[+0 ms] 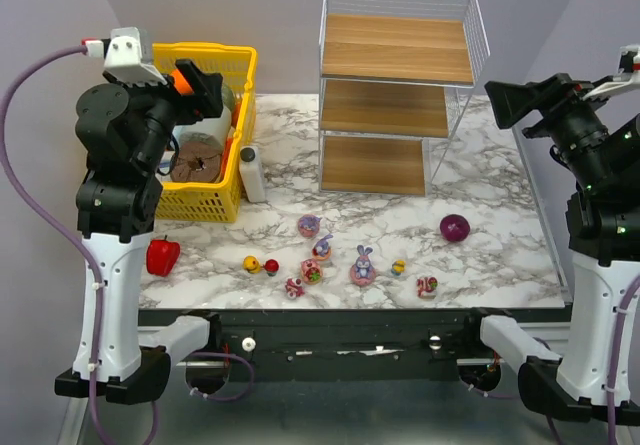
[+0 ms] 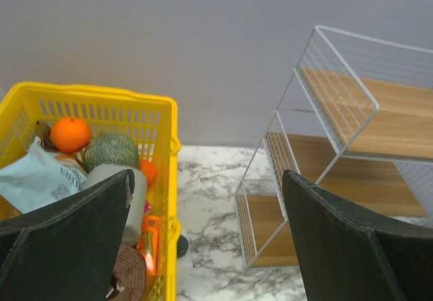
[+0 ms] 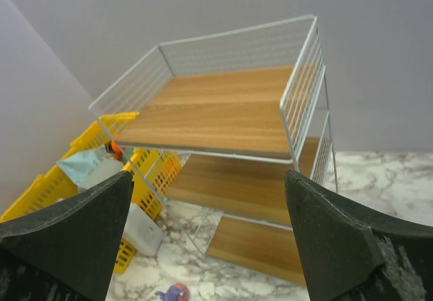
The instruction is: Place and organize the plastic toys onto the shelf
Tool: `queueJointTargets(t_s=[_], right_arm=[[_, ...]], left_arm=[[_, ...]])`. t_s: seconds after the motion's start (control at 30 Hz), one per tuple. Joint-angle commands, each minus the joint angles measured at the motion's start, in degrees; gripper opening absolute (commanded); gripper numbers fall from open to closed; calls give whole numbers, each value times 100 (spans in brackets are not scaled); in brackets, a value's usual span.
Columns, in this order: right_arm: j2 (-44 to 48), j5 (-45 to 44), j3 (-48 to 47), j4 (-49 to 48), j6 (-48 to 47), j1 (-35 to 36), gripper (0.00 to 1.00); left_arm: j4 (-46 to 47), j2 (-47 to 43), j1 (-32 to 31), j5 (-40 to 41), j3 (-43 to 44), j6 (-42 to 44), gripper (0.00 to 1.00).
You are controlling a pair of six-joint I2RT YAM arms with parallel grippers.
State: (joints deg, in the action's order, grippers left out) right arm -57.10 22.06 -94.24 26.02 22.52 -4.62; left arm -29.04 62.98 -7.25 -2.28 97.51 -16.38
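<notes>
My right gripper needs to tip down next and lower back onto the pink-red toy beside the yellow-haired doll, because that toy ends the toy row on this gripper's side.
Several small plastic toys lie on the marble table near its front edge: a purple bunny-eared one on a pink base (image 1: 362, 265), another (image 1: 322, 247), a pink one (image 1: 308, 226), a yellow-haired doll (image 1: 252, 263), a small one (image 1: 398, 266) and pink-red ones (image 1: 427, 286) (image 1: 294, 287). The shelf (image 1: 397, 90), a white wire rack with three wooden boards, stands at the back; it shows in both wrist views (image 2: 352, 145) (image 3: 223, 111). My left gripper (image 1: 205, 85) is open, raised over the yellow basket. My right gripper (image 1: 505, 100) is open, raised at the right. One bunny toy (image 3: 174, 293) shows in the right wrist view.
A yellow basket (image 1: 245, 75) full of items stands at the back left, with a white bottle (image 1: 251, 172) beside it. A red pepper-shaped item (image 1: 162, 256) lies at the front left. A purple ball (image 1: 455, 228) lies right of the toys.
</notes>
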Motion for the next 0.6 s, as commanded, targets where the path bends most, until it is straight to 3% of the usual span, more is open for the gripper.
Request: queueJointTargets(t_s=[0.0, 0.1, 0.17, 0.3, 0.57], right_arm=[[234, 149, 414, 806, -81, -30, 100], [454, 141, 1026, 1106, -169, 101, 99], [751, -575, 1467, 1160, -204, 434, 99], [1253, -1956, 2557, 1142, -47, 1961, 95], [2282, -2716, 4719, 1028, 542, 2808, 93]], left_arm=[[135, -348, 22, -369, -531, -49, 99], [161, -479, 4, -474, -944, -93, 99], [179, -594, -49, -475, -1295, -137, 99], [249, -682, -355, -370, -1753, -164, 99], [346, -717, -743, -466, -2254, -339, 99]])
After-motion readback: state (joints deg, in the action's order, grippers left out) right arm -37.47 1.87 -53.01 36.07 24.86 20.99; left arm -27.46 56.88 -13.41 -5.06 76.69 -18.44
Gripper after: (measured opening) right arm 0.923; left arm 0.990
